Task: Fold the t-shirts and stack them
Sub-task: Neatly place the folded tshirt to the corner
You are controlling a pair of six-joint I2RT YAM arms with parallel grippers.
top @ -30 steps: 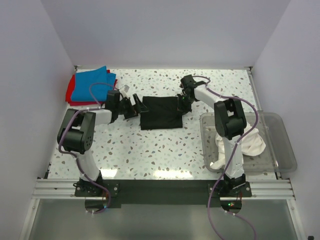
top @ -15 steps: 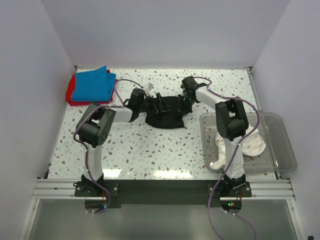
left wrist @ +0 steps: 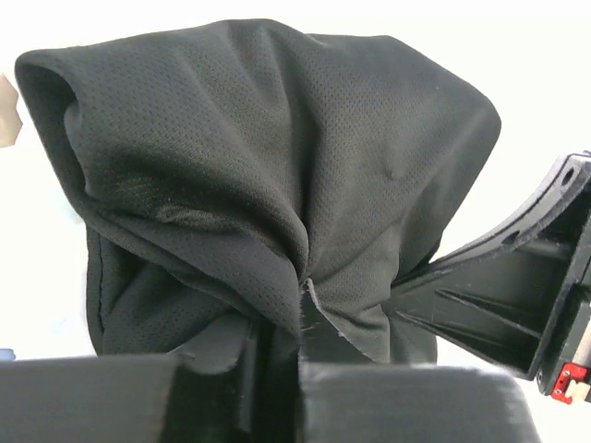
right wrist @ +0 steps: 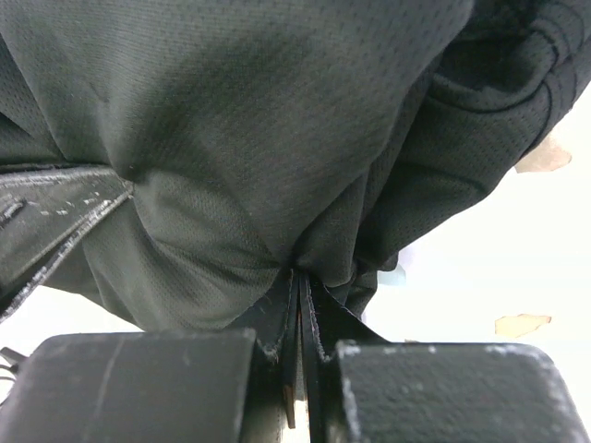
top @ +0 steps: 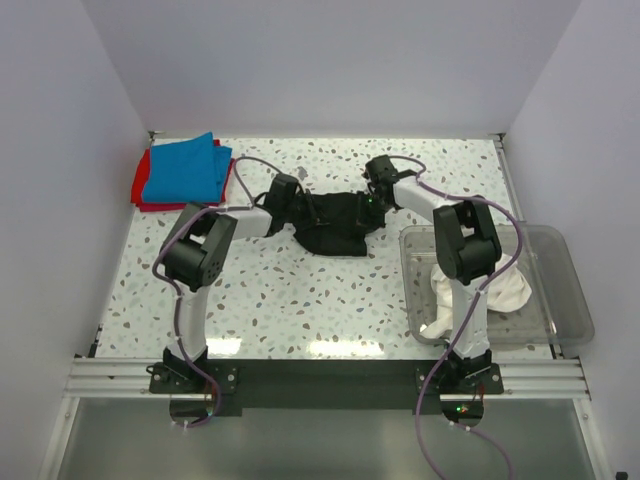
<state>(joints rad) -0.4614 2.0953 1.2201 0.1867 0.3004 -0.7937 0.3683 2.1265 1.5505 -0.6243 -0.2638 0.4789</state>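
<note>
The folded blue t-shirt (top: pixel 185 168) is to the left of my left gripper in the top view. My gripper needs to lift next, bring the black t-shirt (top: pixel 335 228) onto it and let go.
The black t-shirt (top: pixel 335 228) lies bunched at the middle of the table, held between both arms. My left gripper (top: pixel 314 211) is shut on its left side; the left wrist view shows the black cloth (left wrist: pixel 277 157) gathered into the pinch of that gripper (left wrist: pixel 303 309). My right gripper (top: pixel 369 206) is shut on the shirt's right edge, and in the right wrist view the cloth (right wrist: pixel 240 120) folds into its closed jaws (right wrist: pixel 297 286). A folded blue t-shirt (top: pixel 185 168) rests on a red t-shirt (top: pixel 140 192) at the far left. A white t-shirt (top: pixel 503 288) lies crumpled in the bin.
A clear plastic bin (top: pixel 565 300) stands at the right, beside the right arm's base. White walls close in the table on the left, back and right. The other gripper's black finger shows in each wrist view (left wrist: pixel 503 277) (right wrist: pixel 51 217).
My left gripper moved right from the shirt's left edge, pushing the flat black shirt into a bunch, and closed on it. The right gripper kept its grip and barely moved.
</note>
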